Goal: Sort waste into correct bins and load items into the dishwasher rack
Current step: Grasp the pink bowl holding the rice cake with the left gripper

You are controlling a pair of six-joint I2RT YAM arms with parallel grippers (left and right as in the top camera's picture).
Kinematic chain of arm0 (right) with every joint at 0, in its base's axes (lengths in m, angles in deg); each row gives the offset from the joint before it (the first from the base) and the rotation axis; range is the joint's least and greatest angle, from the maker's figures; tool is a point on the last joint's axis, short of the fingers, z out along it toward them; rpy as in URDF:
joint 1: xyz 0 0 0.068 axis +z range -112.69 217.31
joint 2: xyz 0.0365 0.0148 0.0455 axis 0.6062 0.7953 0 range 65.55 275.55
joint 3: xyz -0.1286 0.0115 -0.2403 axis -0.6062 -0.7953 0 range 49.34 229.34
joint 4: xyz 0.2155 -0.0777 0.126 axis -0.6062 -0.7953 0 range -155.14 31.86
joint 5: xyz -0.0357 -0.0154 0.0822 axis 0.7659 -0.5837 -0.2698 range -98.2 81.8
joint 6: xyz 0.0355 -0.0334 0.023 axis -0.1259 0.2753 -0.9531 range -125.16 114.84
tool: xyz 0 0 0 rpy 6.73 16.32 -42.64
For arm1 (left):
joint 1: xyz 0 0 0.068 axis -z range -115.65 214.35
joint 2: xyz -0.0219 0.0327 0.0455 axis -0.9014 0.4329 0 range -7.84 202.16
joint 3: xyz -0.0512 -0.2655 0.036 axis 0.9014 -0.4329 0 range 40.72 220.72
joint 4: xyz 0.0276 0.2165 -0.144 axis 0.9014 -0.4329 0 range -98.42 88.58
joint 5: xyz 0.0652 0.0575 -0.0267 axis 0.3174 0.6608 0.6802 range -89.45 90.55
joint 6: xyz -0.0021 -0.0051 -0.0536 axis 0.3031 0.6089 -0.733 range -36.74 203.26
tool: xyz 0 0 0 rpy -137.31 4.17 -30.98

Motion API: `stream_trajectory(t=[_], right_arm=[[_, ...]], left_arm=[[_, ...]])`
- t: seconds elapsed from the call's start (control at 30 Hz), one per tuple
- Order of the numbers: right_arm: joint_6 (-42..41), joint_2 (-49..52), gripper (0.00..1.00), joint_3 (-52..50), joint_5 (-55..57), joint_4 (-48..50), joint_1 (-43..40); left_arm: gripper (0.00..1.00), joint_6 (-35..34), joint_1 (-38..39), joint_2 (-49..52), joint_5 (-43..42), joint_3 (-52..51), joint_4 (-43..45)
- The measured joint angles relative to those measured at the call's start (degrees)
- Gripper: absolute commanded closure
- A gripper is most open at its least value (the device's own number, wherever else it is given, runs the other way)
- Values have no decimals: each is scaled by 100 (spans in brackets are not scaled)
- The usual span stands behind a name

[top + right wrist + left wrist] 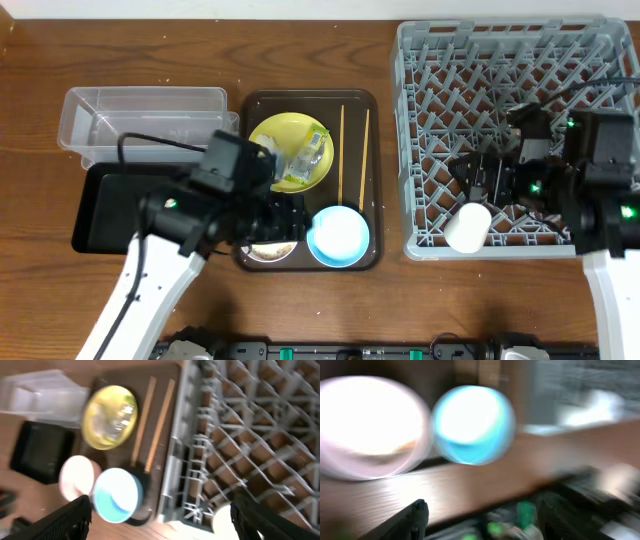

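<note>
The bowl's open top is still below my empty fingers, so my open left gripper will move down next onto the white-pinkish bowl's rim (295, 247) (426, 427) beside the light blue bowl.
The yellow plate (283, 135) sits on a brown serving tray with a crumpled green-and-white wrapper (306, 156) on it. Two chopsticks (341, 155) lie beside it. The light blue bowl (338, 235) and white-pinkish bowl (272, 250) stand at the tray's front. My left gripper (275, 218) hovers open and empty over the pinkish bowl; its blurred wrist view shows both bowls (472, 425) (370, 425) ahead of the gripper (485, 520). My right gripper (480, 180) is open over the grey rack (520, 60), empty in its wrist view (160, 525). I cannot make out rice grains.
The clear tub (140, 112) and black tray (105, 205) lie left of the brown serving tray (375, 180). A white cup (468, 227) lies in the rack's front left corner, also in the right wrist view (226, 521). The table's front edge is close below the bowls.
</note>
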Motion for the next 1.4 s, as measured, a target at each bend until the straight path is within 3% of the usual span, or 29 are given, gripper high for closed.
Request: stream_trajectory(t=[0.17,0.33,0.83,1.1,1.23,1.4], right_arm=[[2,-50,12,0,-267,-42,0],[2,-39,12,0,-341,-85,0],[2,-39,11,0,-367,-188,0],[4,2,11,0,-278,-417,0],[4,76,11,0,-186,-442,0],[4,170,11,0,-125,-446,0]], left_arm=[[35,-315,79,623,1237,-356,387],[41,-428,94,1403,1646,-535,697],[41,-254,94,1670,1926,-533,2153],[45,-490,208,2028,1882,-538,1668],[46,-693,466,2068,1943,-664,1899],[56,-809,623,2472,1967,-807,2188]])
